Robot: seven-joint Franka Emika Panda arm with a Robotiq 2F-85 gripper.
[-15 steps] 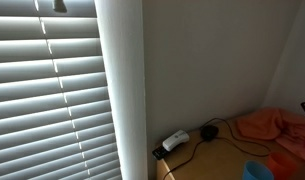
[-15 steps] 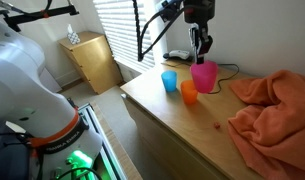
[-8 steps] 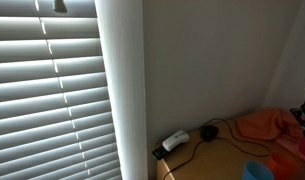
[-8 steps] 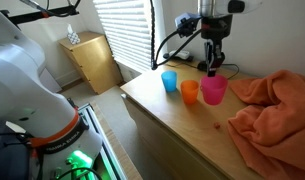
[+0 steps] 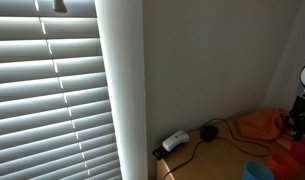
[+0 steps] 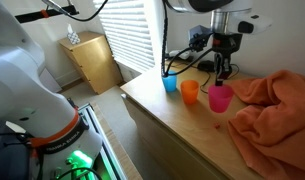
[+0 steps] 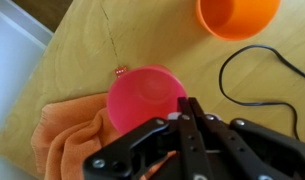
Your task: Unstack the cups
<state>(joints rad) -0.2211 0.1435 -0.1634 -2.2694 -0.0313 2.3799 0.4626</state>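
The robot's gripper will next lower the pink cup onto the bare wood beside the orange cloth and let go of the cup's rim, because that spot lies below and is clear of the orange cup (image 6: 189, 92).
The cups stand apart on the wooden tabletop (image 6: 167, 115). A blue cup (image 6: 169, 82) is at the left and an orange cup (image 6: 189, 92) is beside it. A pink cup (image 6: 220, 98) is to the right, at or just above the tabletop, close to an orange cloth (image 6: 277, 110). My gripper (image 6: 226, 80) comes down from above and is shut on the pink cup's rim. In the wrist view the closed fingers (image 7: 190, 106) pinch the pink cup's (image 7: 142, 95) near wall, and the orange cup (image 7: 237, 15) is at the top. The blue cup (image 5: 257, 172) also shows in an exterior view.
A black cable (image 7: 254, 72) runs over the table behind the cups. A white power adapter (image 5: 175, 141) lies at the table's back corner. The orange cloth (image 7: 77, 140) is bunched beside the pink cup. Window blinds (image 5: 52, 90) and a small wooden cabinet (image 6: 92, 60) are nearby.
My gripper has carried the pink cup away from the orange and blue cups toward the cloth, and lowered it to table level.
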